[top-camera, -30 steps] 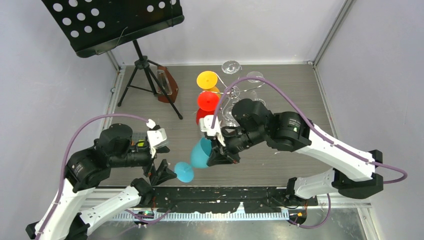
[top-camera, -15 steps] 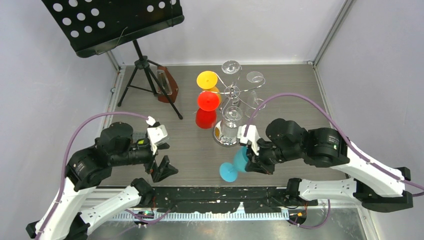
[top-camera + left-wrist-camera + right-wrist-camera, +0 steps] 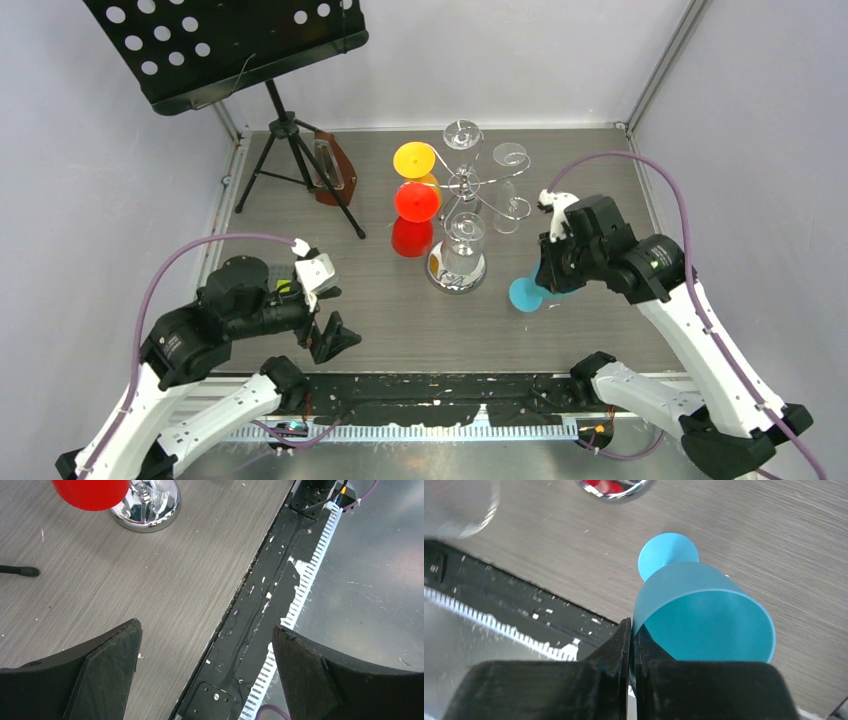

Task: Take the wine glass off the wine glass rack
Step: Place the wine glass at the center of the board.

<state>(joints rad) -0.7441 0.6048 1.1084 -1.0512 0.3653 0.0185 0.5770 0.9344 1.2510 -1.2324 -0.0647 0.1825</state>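
Observation:
My right gripper holds the blue wine glass and will now carry it outward to the bare far tabletop, clear of the rack (image 3: pixel 463 184). It will then lower the foot of the glass and let go.
The chrome wine glass rack (image 3: pixel 463 184) stands mid-table on its round mirror base (image 3: pixel 440 272). Yellow (image 3: pixel 413 159) and red (image 3: pixel 415 201) glasses and three clear glasses (image 3: pixel 511 156) hang from its arms. My right gripper (image 3: pixel 548 270) is to the right of the rack, shut on the rim of a blue wine glass (image 3: pixel 524 294), which is tilted with its foot low over the table. In the right wrist view the fingers (image 3: pixel 624 640) pinch the blue bowl's wall (image 3: pixel 704 615). My left gripper (image 3: pixel 330 338) is open and empty at the table's front edge (image 3: pixel 205 675).
A black tripod music stand (image 3: pixel 290 130) and a brown holder (image 3: pixel 335 170) stand at the back left. The rack base (image 3: pixel 147 510) and a red bowl (image 3: pixel 90 490) show in the left wrist view. A black strip (image 3: pixel 450 385) runs along the near edge.
My right gripper has carried the blue glass from front centre near the left gripper to the right of the rack. The left gripper stayed open and barely moved.

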